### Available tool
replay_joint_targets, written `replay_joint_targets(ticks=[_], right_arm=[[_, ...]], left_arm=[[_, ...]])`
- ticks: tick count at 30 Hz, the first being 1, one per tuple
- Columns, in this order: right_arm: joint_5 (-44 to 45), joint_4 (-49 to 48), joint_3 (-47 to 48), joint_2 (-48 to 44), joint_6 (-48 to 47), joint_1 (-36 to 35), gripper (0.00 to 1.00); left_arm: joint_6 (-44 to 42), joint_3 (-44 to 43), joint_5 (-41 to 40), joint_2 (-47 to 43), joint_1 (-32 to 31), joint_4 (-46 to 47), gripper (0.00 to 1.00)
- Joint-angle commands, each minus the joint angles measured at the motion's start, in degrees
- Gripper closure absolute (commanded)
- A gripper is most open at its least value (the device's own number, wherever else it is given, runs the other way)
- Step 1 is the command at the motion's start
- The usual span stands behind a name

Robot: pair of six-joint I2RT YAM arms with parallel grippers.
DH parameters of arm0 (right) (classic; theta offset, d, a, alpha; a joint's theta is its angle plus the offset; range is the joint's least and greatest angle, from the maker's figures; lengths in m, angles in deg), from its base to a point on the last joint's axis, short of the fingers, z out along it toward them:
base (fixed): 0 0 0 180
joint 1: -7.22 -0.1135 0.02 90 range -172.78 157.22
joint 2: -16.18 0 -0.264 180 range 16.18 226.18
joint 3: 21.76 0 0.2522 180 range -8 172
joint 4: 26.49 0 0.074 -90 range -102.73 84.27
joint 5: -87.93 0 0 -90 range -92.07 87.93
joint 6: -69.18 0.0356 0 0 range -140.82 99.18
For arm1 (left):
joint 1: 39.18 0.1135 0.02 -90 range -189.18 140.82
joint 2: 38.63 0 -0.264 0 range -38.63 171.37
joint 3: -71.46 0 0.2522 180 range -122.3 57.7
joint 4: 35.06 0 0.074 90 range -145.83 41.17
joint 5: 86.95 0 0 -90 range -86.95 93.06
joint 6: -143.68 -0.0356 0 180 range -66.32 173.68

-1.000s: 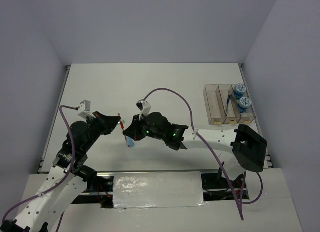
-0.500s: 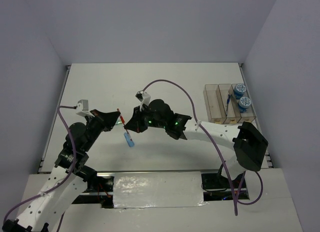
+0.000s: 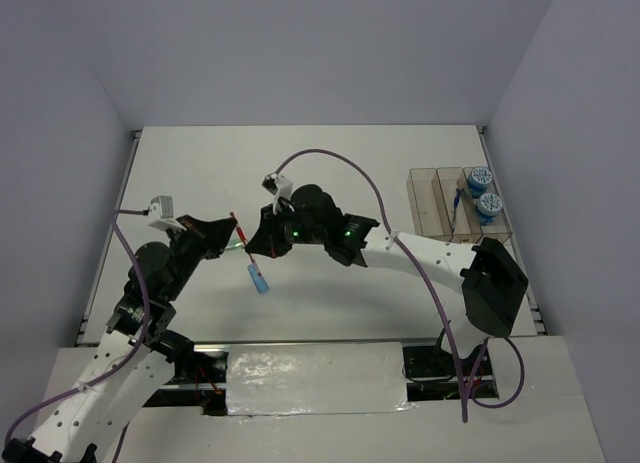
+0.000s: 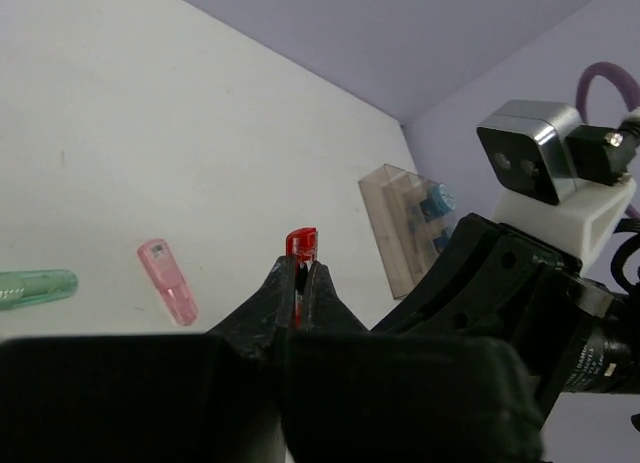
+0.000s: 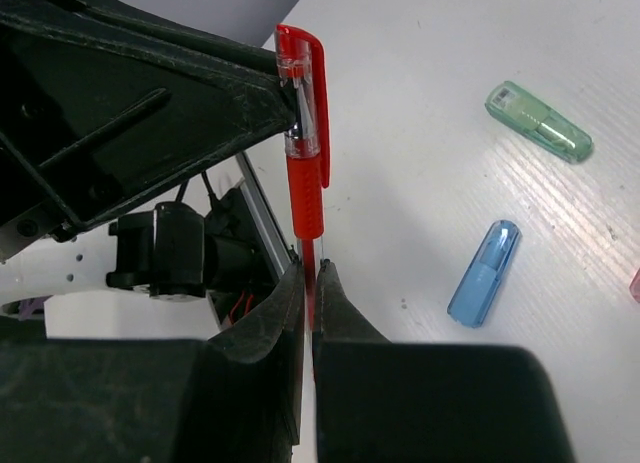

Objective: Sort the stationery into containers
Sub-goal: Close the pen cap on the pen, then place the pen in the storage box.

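Observation:
The red pen (image 3: 239, 233) should next go with my right gripper over the blue pen's compartment (image 3: 456, 207) to be released there, since that place lies to the gripper's right in the top view.
A thin red pen (image 3: 239, 233) hangs above the table left of centre, gripped at both ends. My left gripper (image 4: 300, 274) is shut on its capped end (image 4: 301, 244); my right gripper (image 5: 312, 269) is shut on the thin end of the pen (image 5: 306, 179). In the top view the left gripper (image 3: 229, 237) and right gripper (image 3: 251, 247) meet tip to tip. A blue oblong piece (image 3: 259, 278) lies just below them, with a green piece (image 5: 538, 121) and a pink piece (image 4: 168, 281) nearby. The clear containers (image 3: 432, 211) stand at the right, holding two blue tubs with patterned lids (image 3: 481, 177) and a blue pen (image 3: 458, 205).
The right arm's wrist camera housing (image 4: 552, 171) stands on top of the right gripper. The right arm's purple cable (image 3: 345, 183) arcs above the middle of the table. Grey walls close in the table on three sides; a silver taped strip (image 3: 315, 378) lies at the near edge.
Both grippers have lifted and shifted a little with the red pen between them. The blue piece, earlier under the right gripper, now lies uncovered on the table.

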Motion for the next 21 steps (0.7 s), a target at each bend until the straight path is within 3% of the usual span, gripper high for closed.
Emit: replay_joint_targets(ticks=[1,2,3,4,5,6,9,12,15,17,18,19,21], right_arm=[[5.1,-14.5,2.7,-0.8,-2.6,2.3,1.00],[4.5,-15.2,1.0,-0.8,-3.0,2.1,1.00],[2.6,-16.3,-3.0,-1.1,-2.9,1.7,1.00],[2.3,-18.4,-5.1,-1.2,-2.6,1.6,1.00],[2.0,-19.4,-6.9,-1.3,-1.8,1.6,1.00],[1.4,-20.3,-8.6,-1.5,-1.5,1.4,1.00],[2.3,-21.7,-13.6,-1.9,-0.6,1.6,1.00],[5.4,-17.2,-15.3,-3.7,-3.2,3.4,1.00],[7.9,-9.0,-15.4,-9.1,-6.7,11.0,1.00],[11.6,2.6,-12.8,-11.2,-13.7,18.4,1.00],[15.0,10.1,-10.0,-12.6,-18.8,20.4,1.00],[22.1,12.6,-9.0,-13.2,-21.2,24.5,1.00],[26.9,18.5,-6.4,-13.6,-26.9,29.0,1.00]], left_arm=[[-3.2,-4.5,3.8,2.5,-2.2,-17.7,0.98],[-3.5,-6.7,-0.3,3.0,-2.2,-20.0,0.86],[-3.5,-10.5,-2.5,4.1,-2.1,-23.7,0.65],[-3.6,-12.5,-4.5,4.6,-2.1,-25.2,0.52],[-3.6,-16.4,-7.7,5.2,-2.1,-26.5,0.19],[-3.5,-18.3,-9.1,5.8,-2.1,-27.6,0.01],[-4.1,-25.5,-12.1,8.5,-2.1,-29.9,0.01],[-4.8,-32.2,-16.4,12.0,-2.1,-34.4,0.01],[-10.5,-37.4,-19.4,14.9,-2.1,-40.7,0.00],[-16.5,-39.0,-20.0,16.5,-2.1,-46.5,0.01],[-19.4,-38.8,-20.3,17.4,-2.1,-48.1,0.01],[-20.6,-37.2,-20.7,17.3,-2.1,-49.3,0.01],[-22.7,-33.4,-21.3,14.8,-2.1,-48.7,0.01]])
